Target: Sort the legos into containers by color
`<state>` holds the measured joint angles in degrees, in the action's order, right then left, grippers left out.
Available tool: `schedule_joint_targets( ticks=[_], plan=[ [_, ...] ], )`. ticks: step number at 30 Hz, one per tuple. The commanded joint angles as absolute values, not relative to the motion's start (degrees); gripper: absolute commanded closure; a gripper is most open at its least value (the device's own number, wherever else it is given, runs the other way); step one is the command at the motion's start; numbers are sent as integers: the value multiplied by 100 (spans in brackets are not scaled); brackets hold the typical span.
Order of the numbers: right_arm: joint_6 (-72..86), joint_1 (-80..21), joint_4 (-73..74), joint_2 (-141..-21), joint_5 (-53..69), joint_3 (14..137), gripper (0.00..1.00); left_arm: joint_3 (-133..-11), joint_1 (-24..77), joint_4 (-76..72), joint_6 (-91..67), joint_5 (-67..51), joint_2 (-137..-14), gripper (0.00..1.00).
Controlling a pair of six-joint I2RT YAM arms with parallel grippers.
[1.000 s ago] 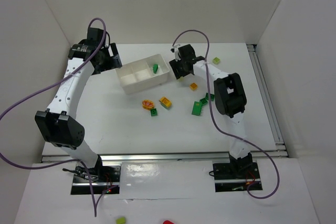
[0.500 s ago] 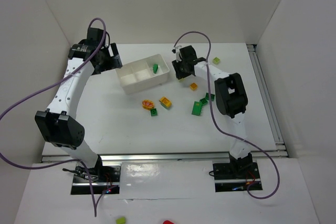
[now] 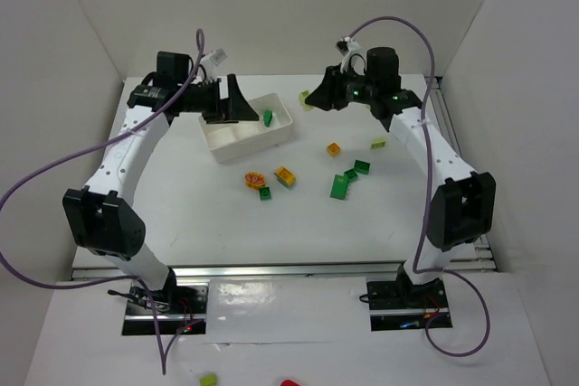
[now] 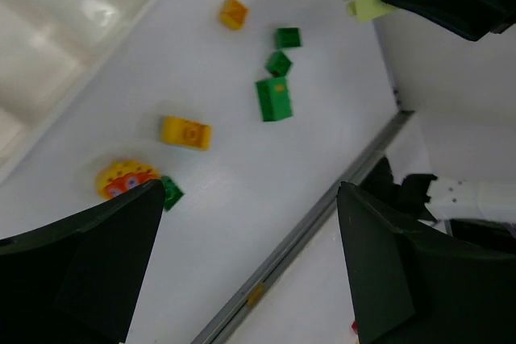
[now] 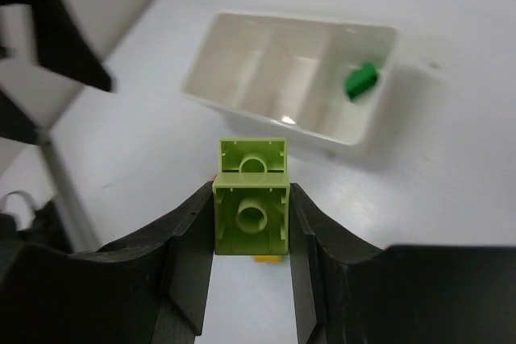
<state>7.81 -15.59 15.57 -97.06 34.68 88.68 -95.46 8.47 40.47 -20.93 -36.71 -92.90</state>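
Observation:
Next I will move my right gripper left in the top view, lower and release the pale lime-green lego, as the tray's bare middle section lies below and to that side.
My right gripper [image 5: 251, 192] is shut on two joined pale lime-green legos [image 5: 251, 213], held above the table just right of the white tray [image 5: 242, 106]; from above, the gripper [image 3: 314, 98] and its legos [image 3: 306, 97] show by the tray's [image 3: 223, 144] far right corner. One dark green lego [image 5: 361, 80] lies in the tray's right compartment; the other two compartments look bare. My left gripper [image 3: 237, 106] hovers open over the tray's far edge, with nothing between its fingers [image 4: 97, 255]. Loose on the table lie orange [image 3: 334, 148], yellow [image 3: 285, 175], lime [image 3: 378, 142] and dark green [image 3: 339, 187] legos.
An orange-yellow round piece [image 3: 254, 179] with a small green brick [image 3: 265, 192] beside it lies in front of the tray. Two more small dark green bricks [image 3: 362, 166] sit right of centre. A metal rail [image 4: 322, 215] runs along the table's near edge.
The right gripper has shut on the lime legos and risen, its arm swinging up and to the right. The left gripper has moved right, over the tray's far edge.

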Motion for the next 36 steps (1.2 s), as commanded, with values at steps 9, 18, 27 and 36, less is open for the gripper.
schedule_joint_targets(
  ticks=[9,18,27,36],
  plan=[
    [2196,-1678,221,-9387,6388,8420,74,-9115,1283,1637,-2548,-6810,-9325,7],
    [2583,-1854,-264,-9492,6829,8684,74,-9062,1336,1652,-2382,-6750,-9492,8],
    [2584,-2013,-97,-9545,7040,8877,74,-9343,1450,1652,-2382,-6820,-9861,9],
    [2522,-2065,-44,-9650,7040,8877,74,-9396,1555,1258,-2637,-7233,-9914,29]
  ],
)
